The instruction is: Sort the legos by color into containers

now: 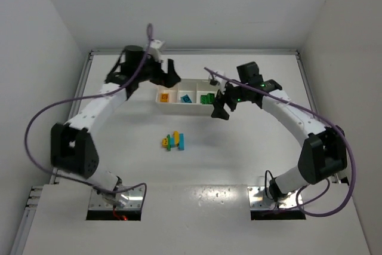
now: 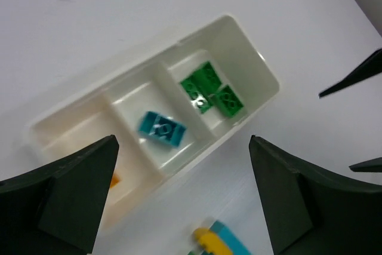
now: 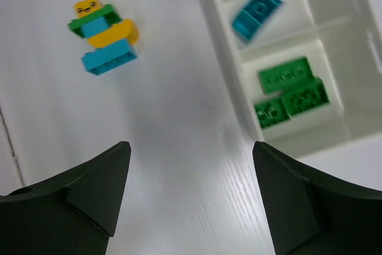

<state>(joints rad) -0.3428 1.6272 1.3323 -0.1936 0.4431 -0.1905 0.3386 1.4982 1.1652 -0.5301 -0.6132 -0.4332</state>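
My right gripper moves back from the tray next, then goes down over the cyan base brick, with the cluster's end facing my right gripper.
The white tray has three containers side by side. An orange lego lies in the left one, a cyan lego in the middle one and green legos in the right one. A joined cluster of yellow, cyan and green legos lies on the table in front of the tray. My left gripper hovers open over the tray's back left, holding nothing. My right gripper is open and empty beside the tray's right end.
In the right wrist view the cluster sits far left of the tray wall. White walls close in the table at left, right and back. Both arms arch over the table's sides.
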